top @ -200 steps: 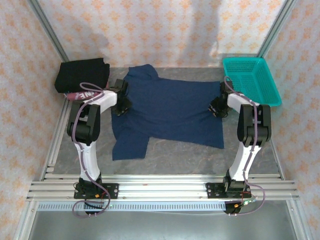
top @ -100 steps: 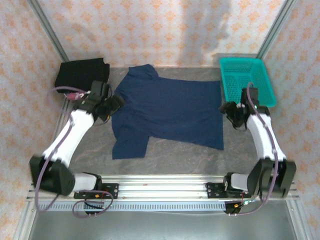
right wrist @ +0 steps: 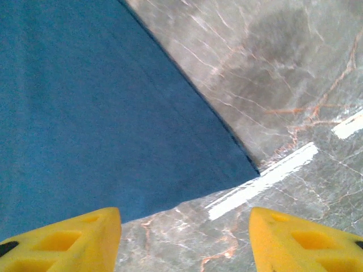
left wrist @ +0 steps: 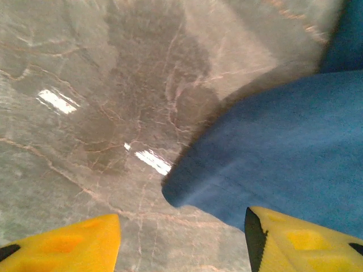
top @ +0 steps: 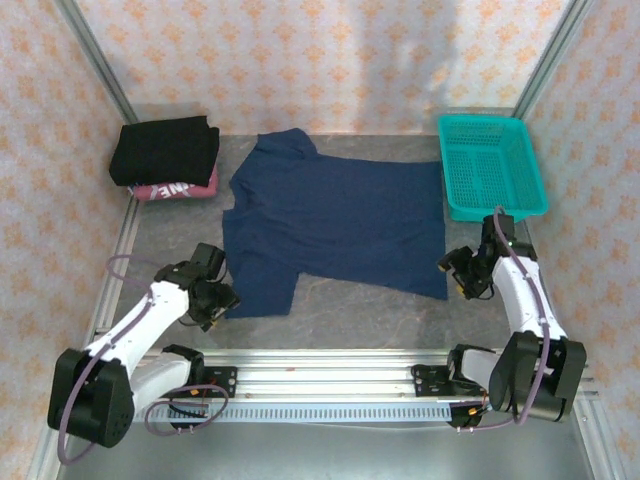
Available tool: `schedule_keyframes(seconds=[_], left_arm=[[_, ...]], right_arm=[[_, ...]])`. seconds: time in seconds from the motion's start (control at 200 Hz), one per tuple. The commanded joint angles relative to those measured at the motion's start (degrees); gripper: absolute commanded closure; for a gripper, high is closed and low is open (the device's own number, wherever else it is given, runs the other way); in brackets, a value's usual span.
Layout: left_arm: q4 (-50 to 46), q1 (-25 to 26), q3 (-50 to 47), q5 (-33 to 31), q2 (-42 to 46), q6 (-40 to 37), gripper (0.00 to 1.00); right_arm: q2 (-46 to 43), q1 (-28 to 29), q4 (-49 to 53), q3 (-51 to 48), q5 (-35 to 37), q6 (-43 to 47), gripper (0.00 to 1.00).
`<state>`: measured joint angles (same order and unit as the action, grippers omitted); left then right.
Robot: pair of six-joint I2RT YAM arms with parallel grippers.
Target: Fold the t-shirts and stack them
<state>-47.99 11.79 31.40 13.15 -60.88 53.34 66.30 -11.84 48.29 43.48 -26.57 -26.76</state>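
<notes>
Next, my right gripper lowers and draws back onto the tip of the near hem corner [top: 443, 295] [right wrist: 250, 173], which lies flat on the tabletop outside my open fingers.
The navy blue t-shirt [top: 335, 225] lies spread flat, plain side up, in the middle of the table. Its near sleeve corner [left wrist: 187, 192] shows in the left wrist view, its near hem corner [right wrist: 238, 170] in the right wrist view. A folded black t-shirt [top: 165, 148] rests on a folded pink one [top: 175, 189] at the back left. My left gripper [top: 215, 297] stands open just left of the near sleeve, with only table between its yellow fingers [left wrist: 74, 243]. My right gripper [top: 462, 273] hangs open beside the near right hem corner, holding nothing.
A teal plastic basket [top: 492, 165] stands at the back right corner. Metal frame rails run along the table's near edge [top: 320, 375] and left side. Patterned walls close in the back and both sides.
Both arms have drawn back from the shirt's left and right edges toward the near side. The left gripper now sits by the near sleeve, the right by the near hem corner. The shirt lies flat.
</notes>
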Motion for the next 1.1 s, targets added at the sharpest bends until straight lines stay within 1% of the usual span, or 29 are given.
schedule_keyframes(seconds=[0.0, 0.065, 0.14, 0.16, 0.25, 0.365, 0.5, 0.651, 0.791, 0.881, 0.956, 1.096], left_arm=[[4.5, 0.8, -2.8, -0.5, -1.8, 1.8, 0.43], [7.8, 0.9, -4.5, 0.0, -2.2, 2.8, 0.45], [12.2, 0.8, -6.0, 1.1, -3.5, 4.0, 0.50], [13.1, 0.8, -6.2, 1.2, -4.1, 4.0, 0.51], [16.8, 0.9, -6.6, 0.9, -6.2, 4.4, 0.56], [22.4, 0.9, -5.6, 0.4, -8.5, 4.7, 0.63], [27.8, 1.3, -2.6, 1.5, -14.5, 5.1, 0.72], [28.9, 2.2, 0.0, 1.2, -18.9, 4.9, 0.84], [26.9, 2.3, 0.1, 0.4, -18.1, 4.3, 1.00], [24.6, 2.2, 0.0, -0.4, -15.7, 3.6, 1.00], [22.8, 2.2, 0.1, -0.5, -13.7, 3.2, 1.00], [21.9, 2.2, -0.2, 0.1, -11.1, 3.5, 1.00]], right_arm=[[1.2, -0.4, -1.5, -1.8, 0.4, -0.1, 0.40], [1.2, -0.4, -2.0, -2.1, 1.0, 0.3, 0.40], [1.3, -0.5, -2.2, -2.3, 1.8, 0.6, 0.40], [2.4, -0.4, -2.2, -2.3, 2.0, 0.8, 0.41], [2.6, -0.4, -2.6, -3.0, 1.9, 1.0, 0.42], [2.8, -0.4, -3.7, -4.9, 0.9, 0.7, 0.42], [3.3, -0.4, -5.3, -6.3, -0.2, 0.4, 0.43], [4.7, -0.3, -6.1, -7.4, -1.6, 0.0, 0.46], [6.9, -0.4, -9.8, -9.2, -0.9, -1.0, 0.48], [9.8, -0.3, -12.5, -9.2, -0.8, -2.2, 0.51], [11.5, -0.2, -12.9, -8.6, -2.9, -2.7, 0.53], [7.9, 0.0, -10.0, -9.2, -2.4, -2.5, 0.53]])
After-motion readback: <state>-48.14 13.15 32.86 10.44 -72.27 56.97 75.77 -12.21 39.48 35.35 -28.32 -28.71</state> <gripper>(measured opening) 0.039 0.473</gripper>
